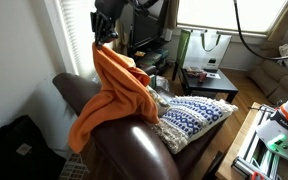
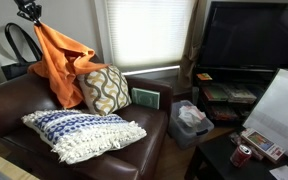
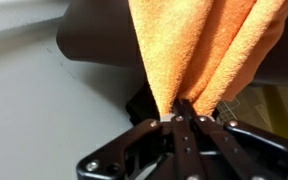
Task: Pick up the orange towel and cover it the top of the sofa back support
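The towel (image 1: 109, 95) already drapes over the top of the sofa back. My gripper eases toward the white wall next and opens above that top, releasing the towel's fold.
The orange towel (image 1: 109, 95) hangs from my gripper (image 1: 103, 36) and drapes down over the top of the brown leather sofa back (image 1: 79, 95). It also shows in an exterior view (image 2: 59, 60), hanging from the gripper (image 2: 32, 18) above the sofa back (image 2: 14, 100). In the wrist view the gripper (image 3: 182, 105) is shut on a bunched fold of the towel (image 3: 199, 45), with the dark sofa back (image 3: 94, 45) beyond it.
A blue-and-white patterned pillow (image 2: 79, 132) lies on the seat, and a yellow-and-grey-patterned cushion (image 2: 109, 88) leans against the back. A window with blinds (image 2: 144, 30), a TV (image 2: 249, 35) and a cluttered low table (image 2: 249, 150) stand nearby. A white wall (image 1: 19, 60) is behind the sofa.
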Robot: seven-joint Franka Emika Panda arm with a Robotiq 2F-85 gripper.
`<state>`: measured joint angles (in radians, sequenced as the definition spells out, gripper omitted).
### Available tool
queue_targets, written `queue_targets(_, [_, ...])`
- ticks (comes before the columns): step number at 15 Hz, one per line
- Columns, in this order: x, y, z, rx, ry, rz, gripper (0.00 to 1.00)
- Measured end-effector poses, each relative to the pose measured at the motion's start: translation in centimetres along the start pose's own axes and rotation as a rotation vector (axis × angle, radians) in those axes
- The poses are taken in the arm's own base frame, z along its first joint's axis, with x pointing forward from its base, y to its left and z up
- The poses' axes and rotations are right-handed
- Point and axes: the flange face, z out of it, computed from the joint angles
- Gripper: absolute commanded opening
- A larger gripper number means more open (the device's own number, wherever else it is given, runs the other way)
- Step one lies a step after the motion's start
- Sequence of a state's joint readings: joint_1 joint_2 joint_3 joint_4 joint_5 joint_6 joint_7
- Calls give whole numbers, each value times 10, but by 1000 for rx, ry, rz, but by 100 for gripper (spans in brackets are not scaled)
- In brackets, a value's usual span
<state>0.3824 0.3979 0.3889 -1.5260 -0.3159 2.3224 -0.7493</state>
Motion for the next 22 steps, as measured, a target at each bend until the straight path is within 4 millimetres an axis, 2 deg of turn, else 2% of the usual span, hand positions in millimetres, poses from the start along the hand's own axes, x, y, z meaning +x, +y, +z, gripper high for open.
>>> queue_targets(7, [91,-7,15,48,96,-374,1])
queue_targets(8, [101,-8,14,49,110,-425,29])
queue_targets(9, [111,-10,13,51,124,-478,30])
queue_targets(10, [120,-11,12,54,138,-530,36])
queue_targets(13, [138,-11,8,77,187,-676,58])
queue_targets(15, [132,0,4,111,191,-692,73])
queue_targets(18, [100,30,0,120,109,-580,96])
queue_targets(19, [87,41,1,117,80,-532,100])
queue_targets(22, [51,64,13,118,14,-380,100])
